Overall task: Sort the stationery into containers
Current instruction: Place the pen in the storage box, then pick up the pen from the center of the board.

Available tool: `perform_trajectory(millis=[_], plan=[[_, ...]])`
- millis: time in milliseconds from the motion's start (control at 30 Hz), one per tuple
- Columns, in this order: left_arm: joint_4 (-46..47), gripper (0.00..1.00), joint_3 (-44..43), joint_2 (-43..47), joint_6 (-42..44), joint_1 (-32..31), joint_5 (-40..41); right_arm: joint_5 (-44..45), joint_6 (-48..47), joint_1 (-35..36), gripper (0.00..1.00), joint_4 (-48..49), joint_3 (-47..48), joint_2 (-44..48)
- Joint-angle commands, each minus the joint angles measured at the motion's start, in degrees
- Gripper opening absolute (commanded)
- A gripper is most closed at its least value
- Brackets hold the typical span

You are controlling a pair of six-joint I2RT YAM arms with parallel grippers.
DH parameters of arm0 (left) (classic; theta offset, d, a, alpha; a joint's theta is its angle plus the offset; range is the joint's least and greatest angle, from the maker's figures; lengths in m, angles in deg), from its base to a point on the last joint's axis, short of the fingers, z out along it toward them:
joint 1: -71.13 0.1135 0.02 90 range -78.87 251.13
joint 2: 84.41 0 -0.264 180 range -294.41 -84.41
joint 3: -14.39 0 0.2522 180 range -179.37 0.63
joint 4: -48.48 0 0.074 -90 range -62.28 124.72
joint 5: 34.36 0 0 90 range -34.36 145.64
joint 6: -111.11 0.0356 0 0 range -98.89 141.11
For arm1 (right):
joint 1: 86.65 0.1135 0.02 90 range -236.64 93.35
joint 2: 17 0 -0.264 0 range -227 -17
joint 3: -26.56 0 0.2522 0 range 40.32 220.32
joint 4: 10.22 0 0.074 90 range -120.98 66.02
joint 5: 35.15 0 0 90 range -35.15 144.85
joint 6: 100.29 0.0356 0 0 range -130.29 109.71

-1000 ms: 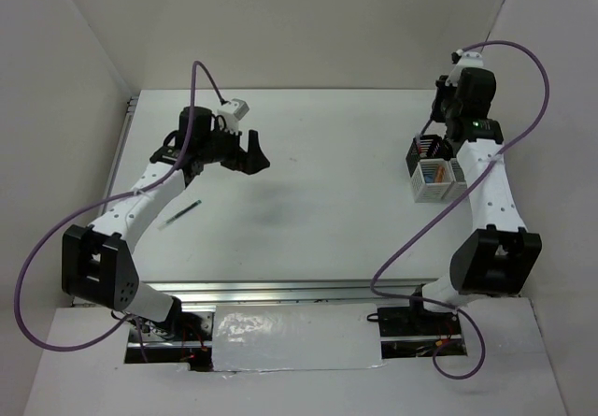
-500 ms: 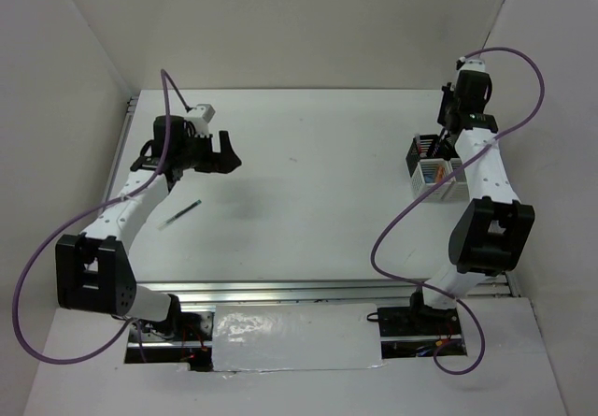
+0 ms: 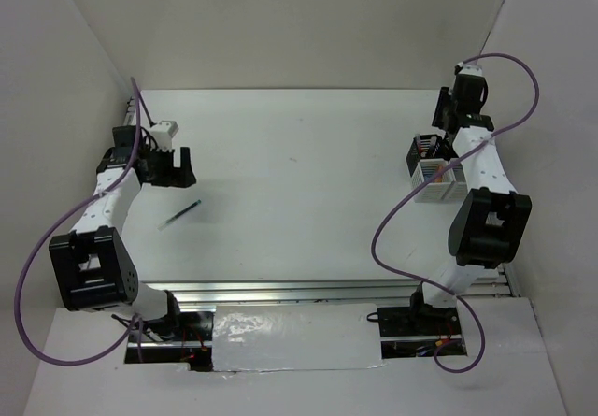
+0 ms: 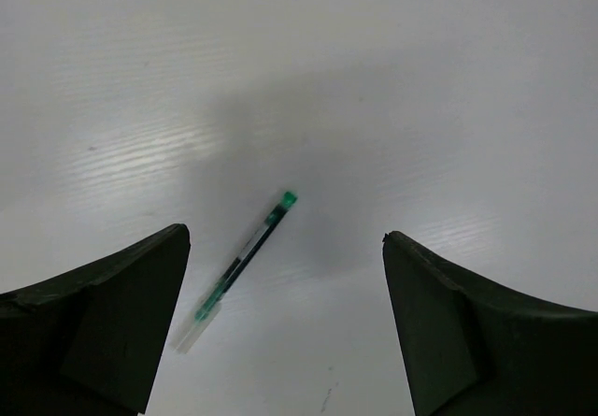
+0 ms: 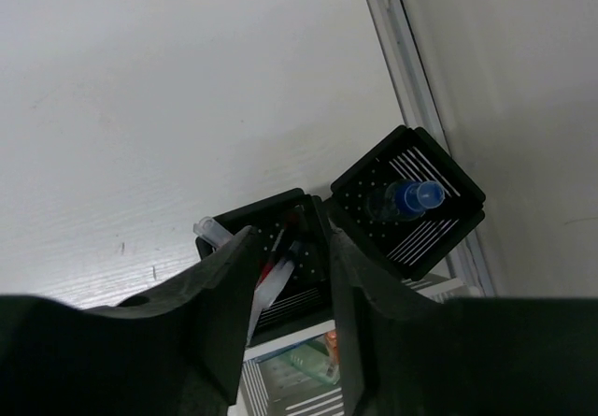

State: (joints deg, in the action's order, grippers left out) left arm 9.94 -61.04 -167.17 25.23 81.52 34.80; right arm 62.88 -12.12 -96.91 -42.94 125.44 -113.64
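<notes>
The pen is at a slant between the open fingers. My left gripper should next go down and move back, turning the fingers so they are on both sides of the dark body of the pen near its green end (image 3: 192, 207) (image 4: 265, 232).
A thin pen with a green end (image 3: 180, 215) lies alone on the white table at the left. It also shows in the left wrist view (image 4: 245, 257), below and between the fingers. My left gripper (image 3: 174, 166) is open and empty, hovering just beyond the pen (image 4: 285, 236). The containers (image 3: 432, 164) cluster at the right edge. My right gripper (image 3: 443, 117) hangs above them, jaws narrowly apart and empty (image 5: 291, 238). Below it a black bin (image 5: 224, 224) holds red and dark pens. A second black bin (image 5: 458, 192) holds the blue-capped bottle (image 5: 411, 197). A white slatted bin (image 5: 280, 388) holds a pale green tube and an orange piece.
A metal rail (image 5: 411, 89) runs along the table's right edge beside the bins. White walls close in the table on the left, back and right. The arm bases and a rail (image 3: 308, 290) sit at the near edge.
My left arm has swung left toward the table's left edge, its open gripper now close to the pen. My right gripper has come down a little over the bins.
</notes>
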Motion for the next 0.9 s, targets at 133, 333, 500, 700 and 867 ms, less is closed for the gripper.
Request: perform_trajectory(millis=[133, 333, 500, 700, 867], plan=[[-9.2, 0.9, 0.3, -0.2, 20.0, 6.4, -0.3, -0.4, 1.1, 0.2, 0.5, -0.7, 1.2, 1.2], [-8.5, 0.74, 0.3, -5.2, 23.1, 4.4, -0.1, -4.5, 1.7, 1.6, 0.5, -3.1, 0.6, 6.1], [-5.9, 0.64, 0.2, -9.3, 22.1, 0.2, 3.3, -11.3, 1.0, 3.4, 0.5, -4.1, -2.2, 11.3], [-5.7, 0.56, -1.3, -14.3, 21.9, -2.7, 5.5, -16.2, 0.2, 5.0, 0.5, -5.9, -3.8, 15.0], [-4.8, 0.53, -1.6, -16.2, 21.8, -4.0, 8.0, -17.0, -0.1, 6.0, 0.5, -6.7, -4.3, 16.0]])
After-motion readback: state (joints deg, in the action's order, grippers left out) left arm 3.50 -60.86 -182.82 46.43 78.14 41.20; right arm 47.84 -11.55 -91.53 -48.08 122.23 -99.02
